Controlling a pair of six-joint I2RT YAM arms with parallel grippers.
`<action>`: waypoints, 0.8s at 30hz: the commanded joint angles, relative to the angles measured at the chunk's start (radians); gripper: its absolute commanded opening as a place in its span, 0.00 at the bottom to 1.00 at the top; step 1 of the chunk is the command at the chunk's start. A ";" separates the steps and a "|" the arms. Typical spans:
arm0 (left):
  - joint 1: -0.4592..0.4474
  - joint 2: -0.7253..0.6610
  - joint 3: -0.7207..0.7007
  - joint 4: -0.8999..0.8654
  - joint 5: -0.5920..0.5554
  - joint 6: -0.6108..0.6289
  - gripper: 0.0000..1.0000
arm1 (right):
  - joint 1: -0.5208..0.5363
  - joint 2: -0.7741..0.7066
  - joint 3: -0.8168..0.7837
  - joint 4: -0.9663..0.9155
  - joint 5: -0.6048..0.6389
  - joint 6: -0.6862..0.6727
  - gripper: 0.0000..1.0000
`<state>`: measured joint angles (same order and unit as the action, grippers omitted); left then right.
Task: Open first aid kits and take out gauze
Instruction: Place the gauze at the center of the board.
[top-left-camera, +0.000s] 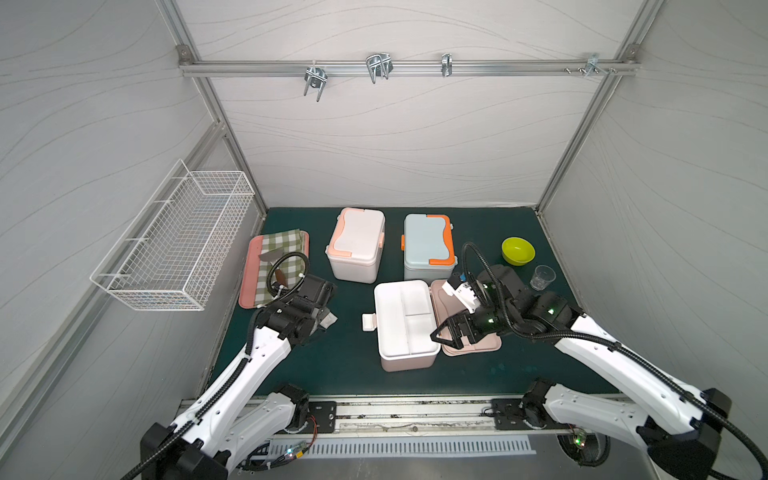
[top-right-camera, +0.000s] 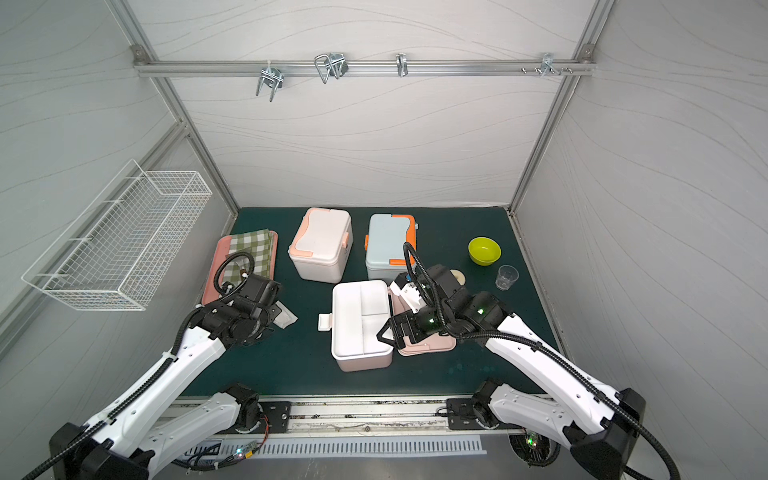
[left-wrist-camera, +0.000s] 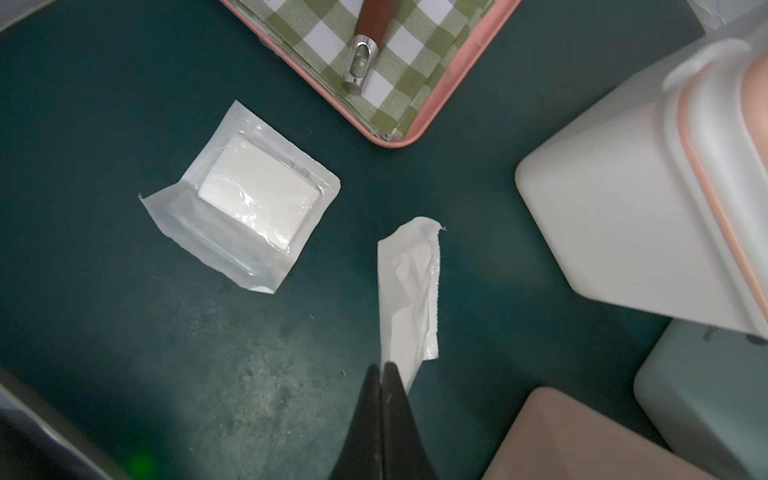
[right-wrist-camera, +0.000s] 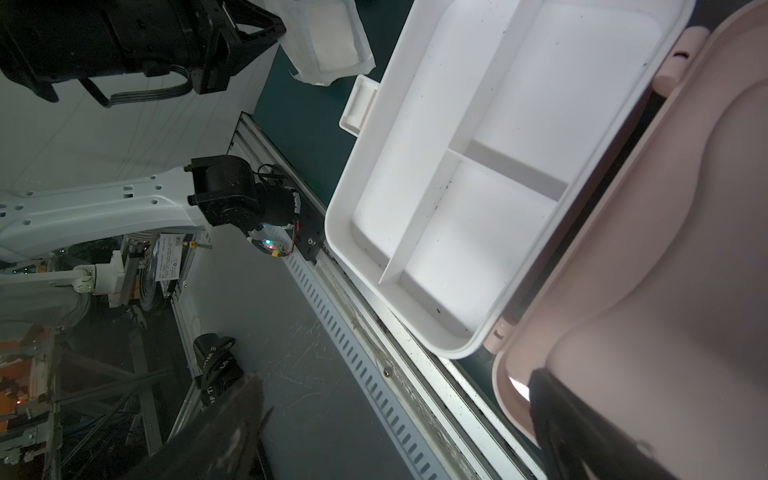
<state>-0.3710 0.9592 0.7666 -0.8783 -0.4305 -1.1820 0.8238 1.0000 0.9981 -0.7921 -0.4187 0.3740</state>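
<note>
The bare mat beside the flat packet is clear and lies below my left gripper, so I will next move my left gripper down and release the gauze packet's edge there.
The pale pink first aid kit stands open in front, its white inner tray empty and its lid folded out flat. Behind it the white kit with peach trim and the light blue kit with orange trim are closed. My left gripper is shut on the edge of one gauze packet, held just above the mat. Another gauze packet lies flat beside it. My right gripper hangs open over the near end of the pink lid, holding nothing.
A pink tray with checked cloth and a brown-handled tool sits at the left. A green bowl and a clear glass stand at the right. A wire basket hangs on the left wall.
</note>
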 joint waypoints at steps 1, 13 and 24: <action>0.034 0.037 -0.044 0.117 -0.063 -0.068 0.00 | 0.008 -0.017 0.017 0.000 0.012 0.005 0.99; 0.078 0.200 -0.165 0.266 0.001 -0.218 0.00 | 0.010 -0.046 -0.013 -0.004 0.014 0.016 0.99; 0.085 0.236 -0.192 0.257 0.046 -0.309 0.00 | 0.009 -0.047 -0.019 -0.004 0.014 0.017 0.99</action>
<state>-0.2943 1.1870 0.5751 -0.6262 -0.3939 -1.4437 0.8253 0.9657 0.9897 -0.7933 -0.4042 0.3870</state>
